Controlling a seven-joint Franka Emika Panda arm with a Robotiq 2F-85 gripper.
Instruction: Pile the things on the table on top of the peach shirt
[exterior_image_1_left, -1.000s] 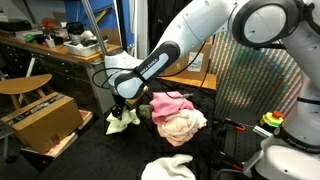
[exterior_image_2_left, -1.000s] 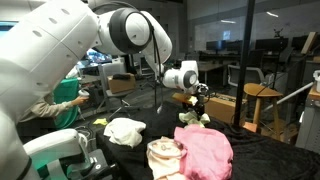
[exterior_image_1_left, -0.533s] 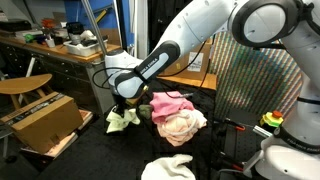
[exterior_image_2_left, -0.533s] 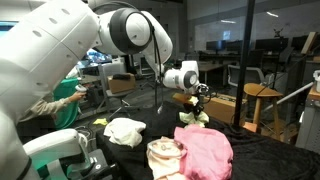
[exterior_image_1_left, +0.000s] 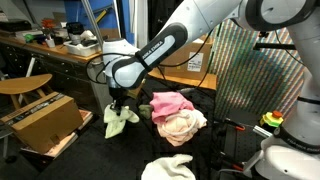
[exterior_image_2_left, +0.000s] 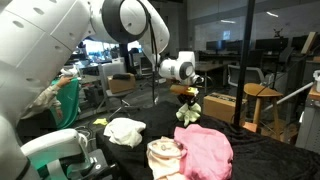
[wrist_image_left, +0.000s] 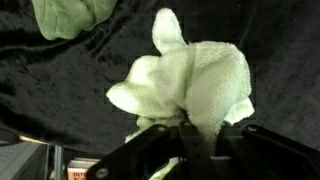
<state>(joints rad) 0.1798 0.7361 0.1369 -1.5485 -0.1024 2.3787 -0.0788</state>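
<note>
The pale yellow-green cloth is hanging past the peach shirt. I should next use my gripper to lift that cloth back over where shirt and pink cloth meet (exterior_image_1_left: 176, 115), and then lower it.
My gripper (exterior_image_1_left: 117, 103) is shut on a pale yellow-green cloth (exterior_image_1_left: 120, 121), which hangs from the jaws just above the black table. In the other exterior view the gripper (exterior_image_2_left: 188, 95) holds the same cloth (exterior_image_2_left: 188, 111) in the air. In the wrist view the cloth (wrist_image_left: 195, 80) bunches out from between the fingers of the gripper (wrist_image_left: 200, 137). The peach shirt (exterior_image_1_left: 184, 126) lies crumpled mid-table, beside a pink cloth (exterior_image_1_left: 170, 102). Both show again as the peach shirt (exterior_image_2_left: 165, 156) and the pink cloth (exterior_image_2_left: 207, 150).
A white cloth (exterior_image_1_left: 168, 167) lies near the table's front edge and shows again as the white cloth (exterior_image_2_left: 125, 130). Another pale cloth (wrist_image_left: 65, 16) is at the wrist view's top left. A cardboard box (exterior_image_1_left: 42, 120) stands off the table. A wooden stool (exterior_image_2_left: 262, 98) stands behind.
The jaws have shut on the yellow-green cloth and the arm has lifted it off the table. The other cloths have not moved.
</note>
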